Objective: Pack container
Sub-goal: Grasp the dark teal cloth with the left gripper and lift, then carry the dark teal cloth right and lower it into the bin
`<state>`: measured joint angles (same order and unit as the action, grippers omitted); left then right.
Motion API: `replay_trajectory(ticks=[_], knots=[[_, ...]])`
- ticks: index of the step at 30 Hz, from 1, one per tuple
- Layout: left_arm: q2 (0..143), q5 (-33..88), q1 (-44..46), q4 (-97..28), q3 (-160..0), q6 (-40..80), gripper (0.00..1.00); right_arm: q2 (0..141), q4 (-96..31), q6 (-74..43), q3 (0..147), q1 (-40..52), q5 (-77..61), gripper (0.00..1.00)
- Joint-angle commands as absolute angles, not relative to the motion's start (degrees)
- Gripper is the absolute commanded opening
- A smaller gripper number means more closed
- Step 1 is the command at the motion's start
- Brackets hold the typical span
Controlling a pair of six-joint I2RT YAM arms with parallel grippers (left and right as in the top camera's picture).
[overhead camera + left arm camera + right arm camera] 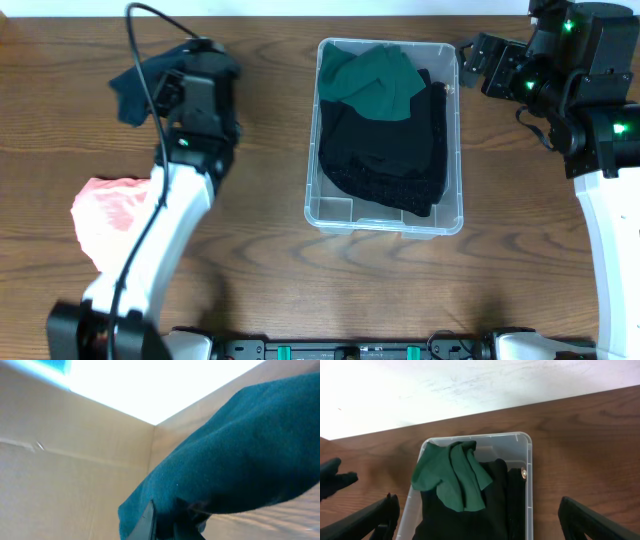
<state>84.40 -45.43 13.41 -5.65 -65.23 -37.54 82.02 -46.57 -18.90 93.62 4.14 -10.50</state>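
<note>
My left gripper swings back and over the container's near end [388,190] next and releases the dark teal garment there. The green garment [372,78] already takes up the container's far end.
The clear container [340,212] stands mid-table, holding a black garment [390,150] with a green garment [372,78] on top at its far end. My left gripper [190,62] is at the far left, shut on a dark teal garment [135,90]. In the left wrist view that teal garment [240,455] drapes over the gripper [167,522] and hides most of its fingers. My right gripper [475,55] hovers open beside the container's far right corner. In the right wrist view its fingers [365,520] stand wide, the gripper [477,502] above the container [529,475] and the green garment [452,477].
A pink garment [112,210] lies on the brown wooden table [260,270] at the left, partly under my left arm. A black cable [140,60] loops over the left arm. A pale wall runs behind the table's far edge.
</note>
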Motion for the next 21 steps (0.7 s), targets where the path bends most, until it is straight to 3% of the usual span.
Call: replay_trajectory(ticks=[1, 12, 21], knots=[[79.0, -47.7, 20.2, -5.8, -65.5, -37.3, 0.06, 81.8, -46.8, -19.3, 93.7, 3.8, -10.4, 0.99], [75.2, -40.8, 43.0, -5.8, -65.5, -35.8, 0.06, 81.8, -46.8, -19.3, 93.7, 3.8, -10.4, 0.99], [77.3, -26.2, 48.4, -10.4, -64.8, -29.1, 0.06, 81.8, -46.8, -19.3, 93.7, 3.8, -10.4, 0.99]])
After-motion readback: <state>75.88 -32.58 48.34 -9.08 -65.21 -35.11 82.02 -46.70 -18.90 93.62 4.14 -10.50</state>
